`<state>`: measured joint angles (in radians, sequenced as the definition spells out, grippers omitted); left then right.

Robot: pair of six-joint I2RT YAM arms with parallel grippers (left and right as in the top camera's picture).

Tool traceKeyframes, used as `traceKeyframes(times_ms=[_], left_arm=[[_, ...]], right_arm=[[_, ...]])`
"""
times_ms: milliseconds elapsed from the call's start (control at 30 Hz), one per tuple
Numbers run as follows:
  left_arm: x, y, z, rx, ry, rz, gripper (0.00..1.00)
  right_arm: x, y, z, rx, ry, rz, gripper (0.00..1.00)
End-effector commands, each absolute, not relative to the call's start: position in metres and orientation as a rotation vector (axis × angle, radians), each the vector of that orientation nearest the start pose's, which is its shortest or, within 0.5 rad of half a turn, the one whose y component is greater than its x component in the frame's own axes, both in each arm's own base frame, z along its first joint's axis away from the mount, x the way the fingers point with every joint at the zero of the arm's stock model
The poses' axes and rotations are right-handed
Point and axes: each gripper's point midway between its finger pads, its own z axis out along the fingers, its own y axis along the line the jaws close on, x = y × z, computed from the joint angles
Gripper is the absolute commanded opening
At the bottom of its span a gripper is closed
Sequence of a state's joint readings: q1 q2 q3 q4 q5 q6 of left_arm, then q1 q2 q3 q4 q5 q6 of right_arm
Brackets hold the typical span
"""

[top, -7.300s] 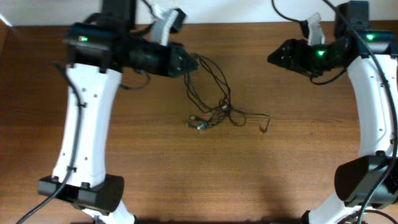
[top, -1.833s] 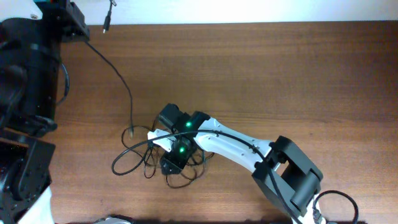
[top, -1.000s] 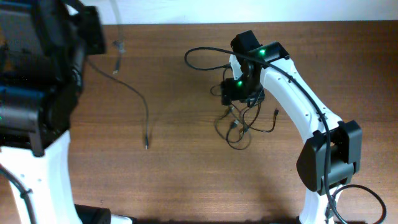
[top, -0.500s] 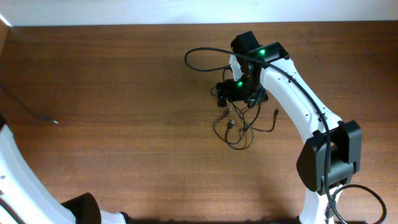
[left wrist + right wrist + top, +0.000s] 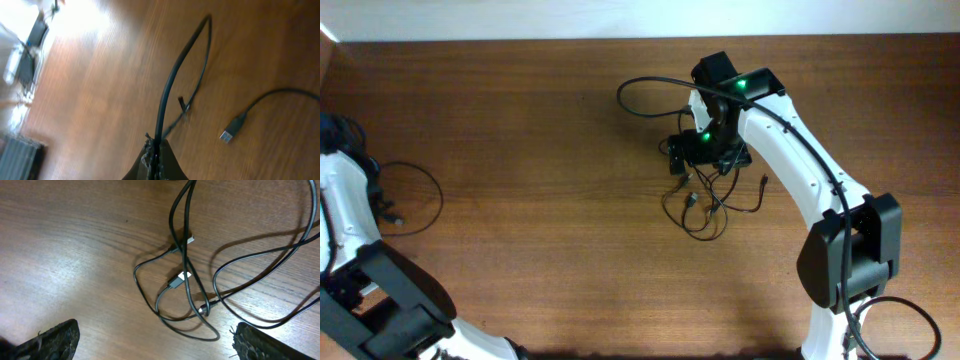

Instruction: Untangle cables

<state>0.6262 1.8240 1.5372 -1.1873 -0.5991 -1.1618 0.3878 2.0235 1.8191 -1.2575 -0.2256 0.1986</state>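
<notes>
The tabletop is below my left gripper. My left gripper will next lower the pinched cable to the tabletop point(image 5: 408, 207) point(image 5: 202, 142) beside the USB plug and open to let it go, clear of the tangle.
A tangle of thin black cables point(image 5: 703, 212) lies on the wooden table right of centre. My right gripper point(image 5: 705, 153) hovers just above it, jaws wide open and empty. In the right wrist view point(image 5: 155, 341) the crossing strands and metal plugs point(image 5: 181, 278) lie between and ahead of the fingers point(image 5: 56, 339). One separate black cable point(image 5: 428, 195) lies in a loop at the far left. My left gripper point(image 5: 383, 213) is shut on that cable point(image 5: 172, 85); its USB plug point(image 5: 229, 135) rests on the table.
The table's back edge meets a white wall point(image 5: 620, 18). The left arm point(image 5: 345, 215) stands along the left edge, the right arm point(image 5: 800, 170) reaches in from the right front. Clutter on the floor point(image 5: 22, 65) shows beyond the table in the left wrist view.
The left arm has moved over to the left edge and the separated cable now lies there in a loop. The right gripper has moved down over the tangle.
</notes>
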Motion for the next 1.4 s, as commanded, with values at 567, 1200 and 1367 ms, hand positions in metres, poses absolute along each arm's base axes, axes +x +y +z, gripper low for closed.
traceKeyframes(times_ms=[567,1200,1367], left_arm=[[0.274,0.293,0.087,-1.873,2.025,0.59,0.99],[0.416,-0.016,0.234,-0.01,2.621,-0.459,0.75],[0.401,-0.15,0.201,0.117,2.712,-0.504,0.73]], right_arm=[[0.366,0.193,0.119,-0.327,3.068,0.384,1.0],[0.395,0.076,0.26,0.081,2.807,0.388,0.99],[0.395,0.005,0.255,0.343,2.811,0.361,0.99]])
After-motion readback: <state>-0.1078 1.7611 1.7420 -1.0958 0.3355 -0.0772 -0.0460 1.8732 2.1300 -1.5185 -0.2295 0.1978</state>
